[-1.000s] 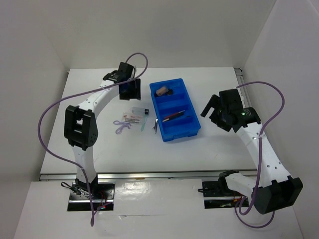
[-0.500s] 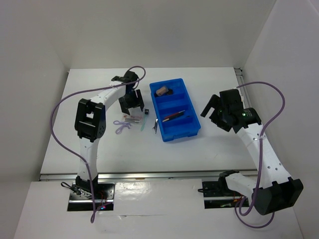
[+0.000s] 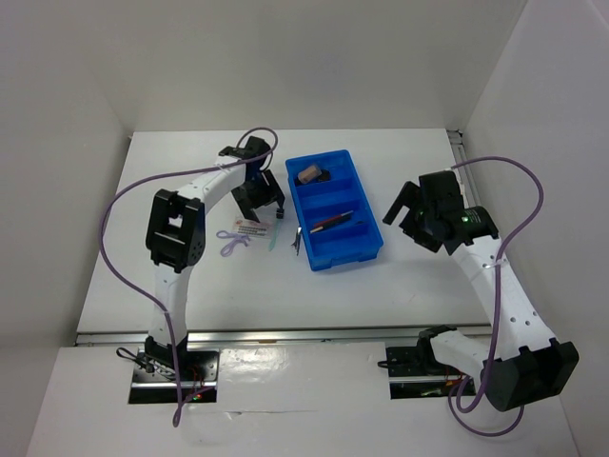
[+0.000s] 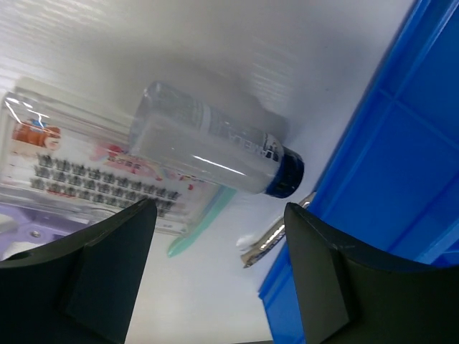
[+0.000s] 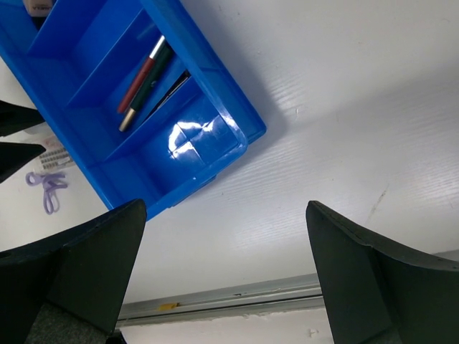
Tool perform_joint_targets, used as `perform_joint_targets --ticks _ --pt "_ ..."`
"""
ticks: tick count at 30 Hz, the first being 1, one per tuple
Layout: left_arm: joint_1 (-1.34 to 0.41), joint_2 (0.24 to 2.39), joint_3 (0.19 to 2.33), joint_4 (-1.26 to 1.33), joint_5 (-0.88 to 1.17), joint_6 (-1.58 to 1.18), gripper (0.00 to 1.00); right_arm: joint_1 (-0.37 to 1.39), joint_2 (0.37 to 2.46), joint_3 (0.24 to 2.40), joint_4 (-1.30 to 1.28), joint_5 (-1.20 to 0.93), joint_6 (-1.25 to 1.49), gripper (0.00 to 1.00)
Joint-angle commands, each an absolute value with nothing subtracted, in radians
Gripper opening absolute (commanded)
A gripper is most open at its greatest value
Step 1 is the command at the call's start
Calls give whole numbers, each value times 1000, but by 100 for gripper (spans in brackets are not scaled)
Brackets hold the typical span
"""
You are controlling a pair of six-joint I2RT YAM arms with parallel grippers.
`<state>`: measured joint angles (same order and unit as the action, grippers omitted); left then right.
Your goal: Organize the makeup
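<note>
The tiny clear vial's end with the cap sticks out clear of the packet, so my left gripper should next lower its open fingers to both sides of that end of the vial to close.
A tiny clear vial with a dark blue cap lies on the table beside the blue tray; in the top view it sits just by my left gripper. My left gripper is open and empty, hovering close above the vial, with its fingers wide in the left wrist view. The white red-printed packet lies left of the vial and touches it. The lilac looped piece lies in front of the packet. The tan bottle and thin pencils lie in tray compartments. My right gripper is open and empty, right of the tray.
The blue compartment tray stands mid-table. A teal stick and a silver tweezer-like tool lie by its left wall. White walls enclose the table, and its metal front edge runs below my right gripper.
My left gripper has come from the back of the table toward the front and down over the vial and packet. The right arm has not moved.
</note>
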<state>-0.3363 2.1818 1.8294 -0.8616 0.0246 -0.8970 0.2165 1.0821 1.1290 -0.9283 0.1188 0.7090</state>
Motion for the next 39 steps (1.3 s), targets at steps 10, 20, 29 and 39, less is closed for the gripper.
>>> perform_joint_targets --ticks 10,20,29,39 --pt "-342 2227 1880 -850 -84 -1137 87 210 1078 1120 -897 112 687 100" --pt "-342 2292 1920 -841 -103 -1106 66 210 1068 1120 -897 112 687 100" --pt "-342 2296 1982 -804 -103 -1040 48 210 1068 1111 -897 112 687 100" --pt "-342 2145 2065 -742 -157 -807 0 210 1058 1101 -897 112 687 100"
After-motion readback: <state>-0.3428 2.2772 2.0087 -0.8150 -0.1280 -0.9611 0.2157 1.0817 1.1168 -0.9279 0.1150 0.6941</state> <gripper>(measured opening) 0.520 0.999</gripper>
